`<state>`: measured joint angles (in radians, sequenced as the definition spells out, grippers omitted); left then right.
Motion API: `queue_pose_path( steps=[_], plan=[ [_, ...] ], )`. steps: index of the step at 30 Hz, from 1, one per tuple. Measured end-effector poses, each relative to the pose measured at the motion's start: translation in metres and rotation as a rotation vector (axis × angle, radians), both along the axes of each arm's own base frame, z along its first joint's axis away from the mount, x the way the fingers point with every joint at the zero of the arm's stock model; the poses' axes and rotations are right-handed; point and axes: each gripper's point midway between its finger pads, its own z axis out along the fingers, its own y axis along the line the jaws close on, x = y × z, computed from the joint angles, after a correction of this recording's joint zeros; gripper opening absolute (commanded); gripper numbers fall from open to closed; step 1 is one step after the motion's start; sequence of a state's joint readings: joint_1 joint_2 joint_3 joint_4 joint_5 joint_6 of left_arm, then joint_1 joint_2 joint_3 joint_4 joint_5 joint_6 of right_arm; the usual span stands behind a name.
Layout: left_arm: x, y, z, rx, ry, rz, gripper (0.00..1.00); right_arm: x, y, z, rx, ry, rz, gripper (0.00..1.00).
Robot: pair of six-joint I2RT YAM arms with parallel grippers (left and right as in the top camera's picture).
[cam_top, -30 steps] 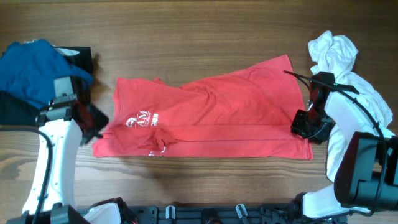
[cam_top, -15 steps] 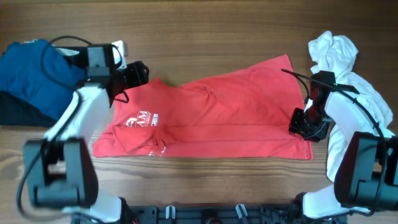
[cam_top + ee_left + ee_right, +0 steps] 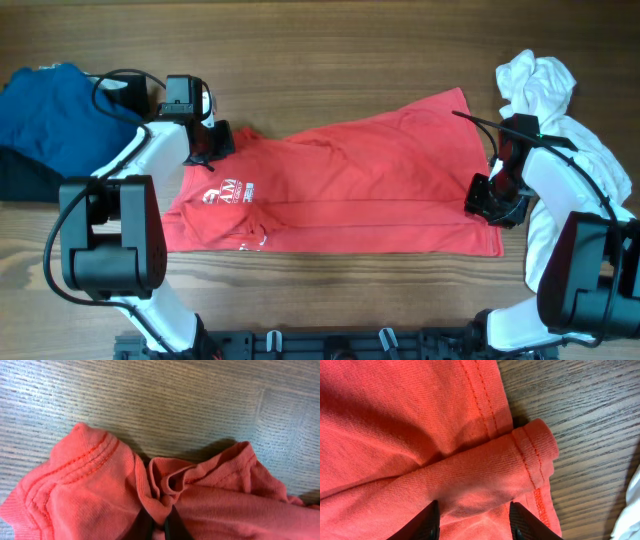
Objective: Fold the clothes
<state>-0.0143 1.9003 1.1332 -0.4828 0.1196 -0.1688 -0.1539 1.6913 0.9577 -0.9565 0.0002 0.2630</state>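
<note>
The white lettering (image 3: 228, 192) lies back from my left gripper, so next the gripper will lift the fold, bring it back over that lettering and let it go.
The red T-shirt (image 3: 340, 185) with white lettering (image 3: 228, 192) lies spread across the middle of the table. My left gripper (image 3: 212, 148) is at its far left corner, shut on a bunched fold of red fabric (image 3: 159, 510) beside a stitched hem (image 3: 75, 465). My right gripper (image 3: 490, 205) is at the shirt's right edge. Its fingers (image 3: 475, 522) stand apart, astride a raised fold of the red hem (image 3: 530, 445). A blue garment (image 3: 45, 115) lies on a black one (image 3: 20, 180) at the far left. A white garment (image 3: 555, 110) is heaped at the right.
Bare wooden table (image 3: 330, 50) lies beyond the shirt and along its front edge (image 3: 330, 290). The white heap sits close behind my right arm. The blue and black pile lies just left of my left arm.
My left arm has swung from the shirt's front left corner to its far left corner and has closed on a fold there. The right gripper has barely moved.
</note>
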Motion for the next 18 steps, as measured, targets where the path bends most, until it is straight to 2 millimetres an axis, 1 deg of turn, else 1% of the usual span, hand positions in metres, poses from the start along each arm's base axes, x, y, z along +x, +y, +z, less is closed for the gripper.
queue_pose_path(
  steps=[2,4,6,8,11,13,18],
  plan=[
    [-0.007,-0.001,-0.001,-0.009,0.034,0.001,0.04,0.0,0.0,0.0,0.0,0.0,0.0,0.45],
    [-0.024,-0.002,-0.001,-0.02,0.112,0.03,0.04,0.0,0.0,0.0,0.0,0.0,0.0,0.45],
    [-0.06,-0.002,0.008,-0.035,0.25,0.1,0.04,0.0,0.0,0.0,0.0,0.0,0.0,0.45],
    [-0.085,-0.002,0.025,-0.044,0.323,0.16,0.04,0.0,0.0,0.0,0.0,0.0,0.0,0.45],
    [-0.105,-0.004,0.044,-0.063,0.368,0.211,0.04,0.0,0.0,0.0,0.0,-0.001,0.0,0.45],
    [-0.121,-0.006,0.045,-0.068,0.437,0.231,0.04,0.0,0.0,0.0,0.0,-0.002,0.0,0.45],
    [-0.145,-0.015,0.049,-0.08,0.538,0.227,0.07,0.0,0.0,0.0,0.0,-0.002,0.0,0.45]
  ],
)
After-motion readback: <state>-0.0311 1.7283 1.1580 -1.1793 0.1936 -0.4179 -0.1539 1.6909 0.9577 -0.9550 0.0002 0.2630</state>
